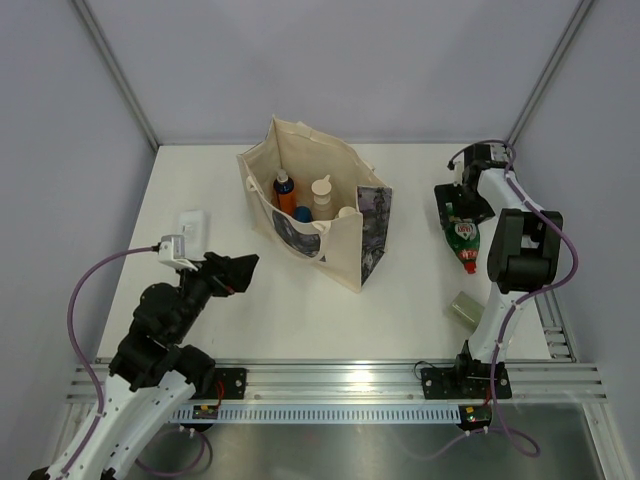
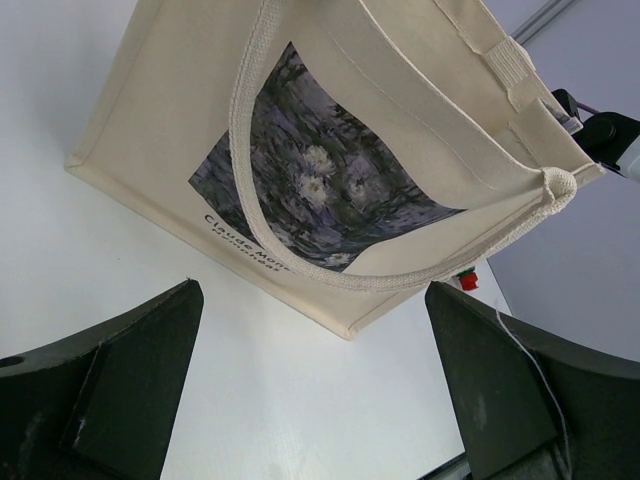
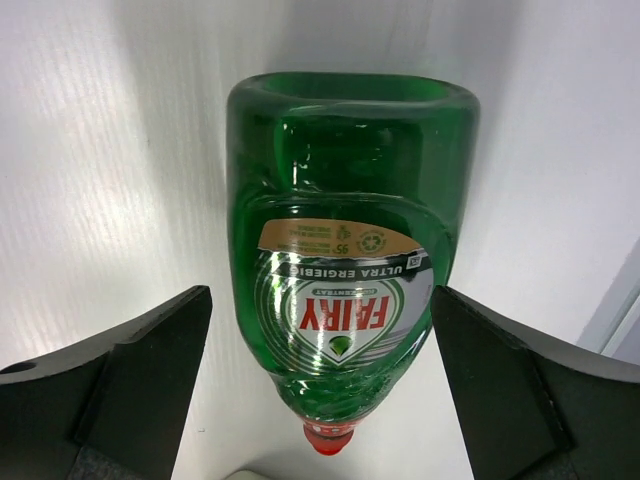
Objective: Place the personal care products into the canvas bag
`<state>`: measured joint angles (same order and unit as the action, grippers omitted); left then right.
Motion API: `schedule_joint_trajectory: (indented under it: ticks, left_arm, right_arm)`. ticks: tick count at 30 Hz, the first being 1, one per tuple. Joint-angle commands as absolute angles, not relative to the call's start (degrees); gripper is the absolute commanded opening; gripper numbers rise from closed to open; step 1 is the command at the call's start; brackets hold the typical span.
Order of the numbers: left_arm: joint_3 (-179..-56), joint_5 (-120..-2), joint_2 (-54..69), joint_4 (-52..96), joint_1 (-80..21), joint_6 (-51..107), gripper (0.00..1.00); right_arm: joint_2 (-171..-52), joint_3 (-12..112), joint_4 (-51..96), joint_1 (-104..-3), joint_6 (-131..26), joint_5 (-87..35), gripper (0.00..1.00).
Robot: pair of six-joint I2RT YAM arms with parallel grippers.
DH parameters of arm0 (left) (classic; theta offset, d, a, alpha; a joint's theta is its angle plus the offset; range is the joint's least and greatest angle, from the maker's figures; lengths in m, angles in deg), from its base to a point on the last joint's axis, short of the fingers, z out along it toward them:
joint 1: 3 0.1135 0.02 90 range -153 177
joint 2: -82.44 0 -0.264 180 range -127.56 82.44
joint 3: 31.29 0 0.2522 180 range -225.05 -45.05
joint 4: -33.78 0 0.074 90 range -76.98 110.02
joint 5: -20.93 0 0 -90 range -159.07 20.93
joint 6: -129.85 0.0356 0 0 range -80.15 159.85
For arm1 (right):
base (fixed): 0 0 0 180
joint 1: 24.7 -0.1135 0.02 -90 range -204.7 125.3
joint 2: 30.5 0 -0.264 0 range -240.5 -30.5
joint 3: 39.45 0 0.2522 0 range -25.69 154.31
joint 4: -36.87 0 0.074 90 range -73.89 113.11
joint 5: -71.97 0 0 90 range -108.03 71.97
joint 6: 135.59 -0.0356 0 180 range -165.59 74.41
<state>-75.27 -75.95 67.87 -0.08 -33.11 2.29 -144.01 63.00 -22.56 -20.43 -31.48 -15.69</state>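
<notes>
My right gripper moves down around the bottle's labelled body (image 1: 462,236) (image 3: 340,292) next and closes.
The cream canvas bag (image 1: 345,245) stands open at mid-table. An orange spray bottle (image 1: 285,193), a beige bottle (image 1: 322,194) and other items I cannot make out stand inside it. The green red-capped bottle (image 1: 464,240) lies on the table at the right. My right gripper (image 1: 460,212) is open over it. In the right wrist view the bottle (image 3: 345,250) lies between the fingers of the right gripper (image 3: 320,300) without touching them, cap toward the bottom of the picture. My left gripper (image 1: 243,268) is open and empty, near the bag (image 2: 200,110). In its own view the left gripper (image 2: 312,290) faces the printed side.
A white box (image 1: 191,225) lies at the left of the bag. A small grey-green item (image 1: 463,308) lies on the table near the right arm's base. The bag's loop handle (image 2: 400,278) hangs across its print. The bottle's red cap (image 2: 467,281) shows past the bag's corner.
</notes>
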Motion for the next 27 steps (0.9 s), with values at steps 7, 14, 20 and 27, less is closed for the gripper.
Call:
schedule_joint_trajectory:
  ticks: [7,14,20,27]
  left_arm:
    - [-75.03,-77.07,70.13,1.21,-33.32,1.62,0.99]
    - [-75.2,-76.63,68.64,2.44,-33.32,1.88,0.99]
    - [-75.11,-76.89,69.16,1.83,-33.32,1.53,0.99]
    - [-74.67,-77.16,69.25,2.26,-33.32,0.91,0.99]
  right_arm:
    - [-139.83,57.12,-19.26,-20.66,-32.76,-14.09,1.0]
    - [-146.06,57.98,-19.43,-21.97,-30.56,-8.81,0.99]
    - [-149.76,60.44,-21.01,-21.97,-29.86,-7.4,0.94]
    - [-150.47,61.15,-21.1,-22.15,-27.92,-5.82,0.83]
